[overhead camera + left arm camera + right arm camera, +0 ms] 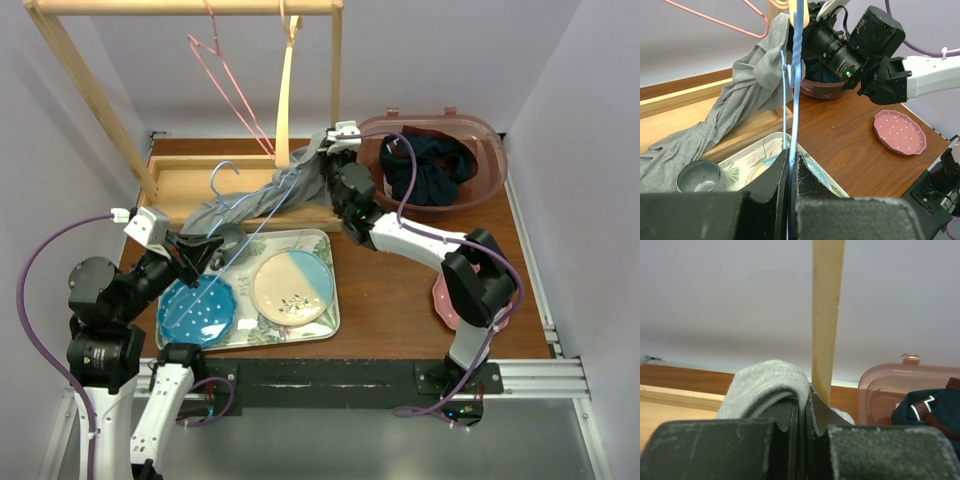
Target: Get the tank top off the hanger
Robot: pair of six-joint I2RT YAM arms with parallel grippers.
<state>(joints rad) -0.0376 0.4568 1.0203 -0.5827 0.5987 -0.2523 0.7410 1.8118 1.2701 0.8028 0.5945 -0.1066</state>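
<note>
My right gripper lifts over the pink bin (920,405) next, which holds clothes and lies to the gripper's right in the top view, then lowers and releases the tank top.
A grey tank top (262,197) stretches from the wooden rack base up to the right. A thin blue wire hanger (240,222) runs in front of it. My left gripper (205,251) is shut on the blue hanger (795,85) at its shoulder near the hook, above the tray. My right gripper (327,148) is shut on the upper end of the tank top (767,385), next to the rack's right post (827,315). The tank top (735,100) hangs behind the hanger's wires in the left wrist view.
A pink wire hanger (228,75) and a wooden hanger (287,90) hang on the rack's bar. A tray (328,300) holds a blue plate (197,310), a cream plate (291,287) and a grey cup (698,176). A pink bin (485,185) holds dark clothes. A pink plate (900,132) lies right.
</note>
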